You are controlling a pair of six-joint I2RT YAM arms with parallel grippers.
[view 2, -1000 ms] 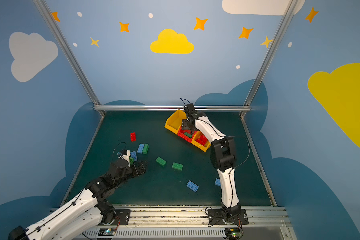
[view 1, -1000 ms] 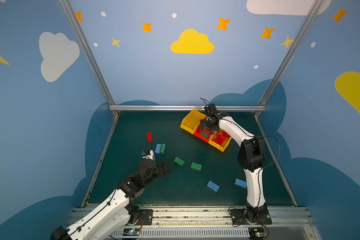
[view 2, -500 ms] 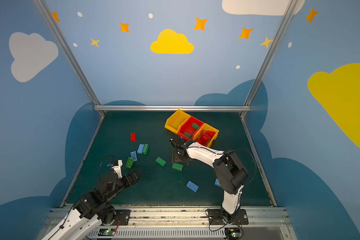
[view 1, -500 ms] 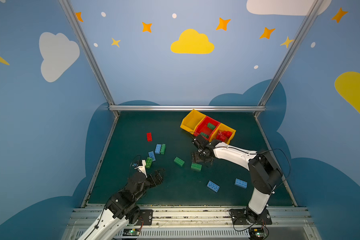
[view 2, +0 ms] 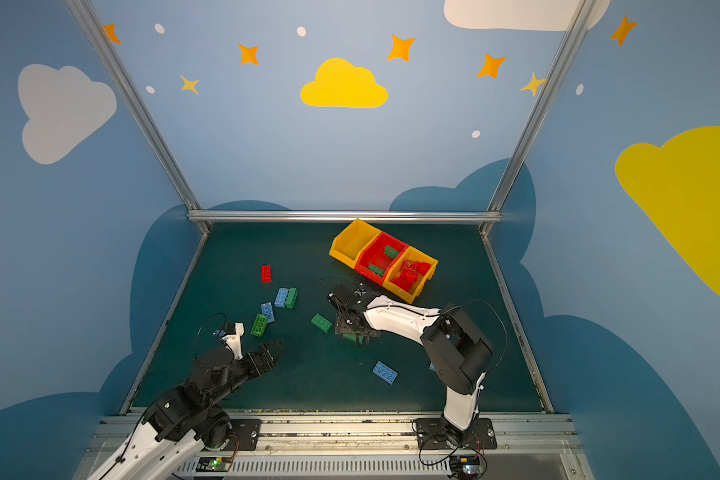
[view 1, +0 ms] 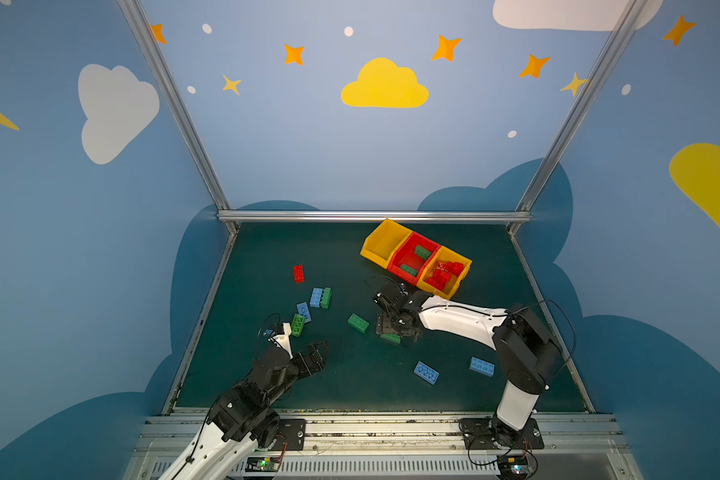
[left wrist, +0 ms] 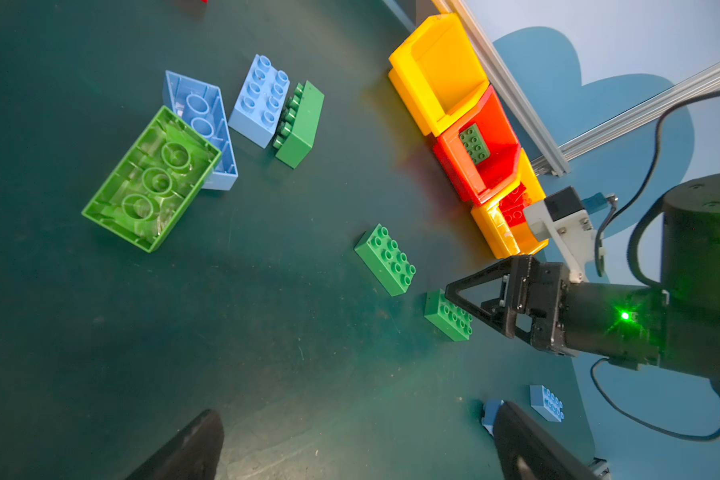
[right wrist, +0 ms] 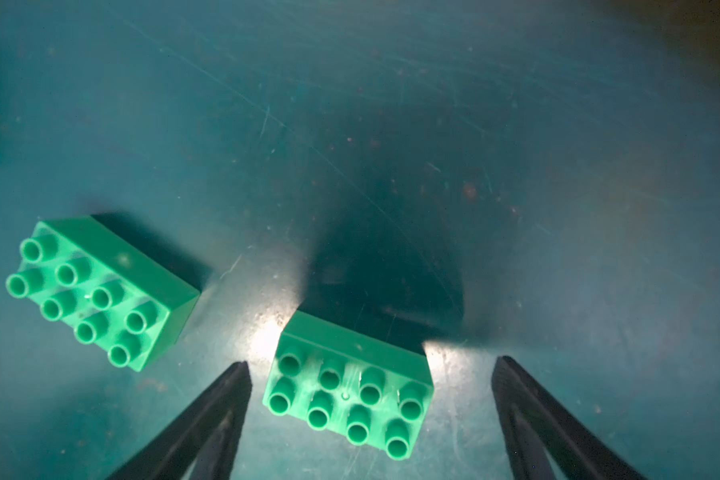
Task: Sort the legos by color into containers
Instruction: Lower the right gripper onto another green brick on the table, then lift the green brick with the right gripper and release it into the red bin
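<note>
The green lego (view 1: pixel 390 338) (right wrist: pixel 348 385) lies lengthwise between the open fingers, so I need to bring my right gripper further down toward the mat and close it on the lego's short ends.
Three joined containers (view 1: pixel 395 249) stand at the back right: an empty yellow one, a red one holding two green legos (view 1: pixel 422 252), and a yellow one with red legos (view 1: pixel 445 272). My right gripper (right wrist: pixel 371 363) is open, low over the mat, its fingers either side of a green lego (right wrist: pixel 348 399) and apart from it. A second green lego (view 1: pixel 358 323) lies just to its left. My left gripper (view 1: pixel 323 349) is open and empty near the front left. Loose on the mat are a red lego (view 1: pixel 298 273), blue legos (view 1: pixel 316 297) and green ones (view 1: pixel 297 325).
Two more blue legos (view 1: pixel 426 372) (view 1: pixel 481 366) lie at the front right, near my right arm's elbow (view 1: pixel 524 345). A metal rail (view 1: pixel 375 216) runs along the back of the dark green mat (view 1: pixel 267 249), and blue walls close in both sides.
My right gripper has come from over the containers down to the green lego on the mat. My left arm has pulled back toward the front, away from the blue and green legos.
</note>
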